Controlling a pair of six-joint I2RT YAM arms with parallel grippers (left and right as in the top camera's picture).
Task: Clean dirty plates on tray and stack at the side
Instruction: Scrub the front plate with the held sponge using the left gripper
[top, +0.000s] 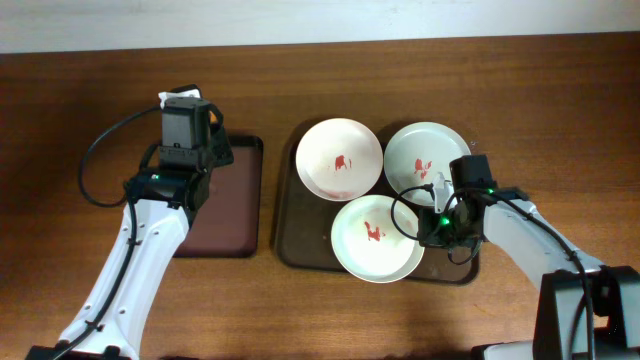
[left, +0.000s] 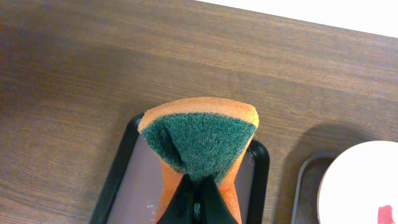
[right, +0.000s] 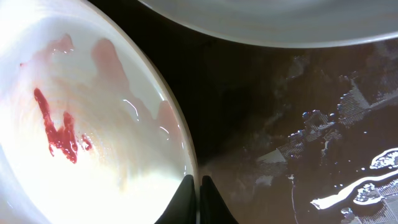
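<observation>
The front plate has red smears, so I next need to sweep my left gripper down across it, then lower the sponge onto the small dark tray (top: 236, 208) and release.
Three white plates with red smears lie on the brown tray (top: 290, 225): one at the back left (top: 339, 158), one at the back right (top: 420, 160), one at the front (top: 375, 238). My right gripper (right: 198, 193) is shut on the right rim of the front plate (right: 93, 143); it shows in the overhead view (top: 432, 228). My left gripper (left: 198, 202) is shut on an orange sponge with a green scouring face (left: 202, 140), held above the small dark tray (left: 118, 180). The left gripper itself is hidden under the arm in the overhead view.
The small dark tray (top: 235, 200) lies left of the brown tray. Bare wooden table (top: 80, 100) surrounds both. The brown tray's floor is wet and glossy (right: 323, 149) beside the front plate. A black cable loops near each arm.
</observation>
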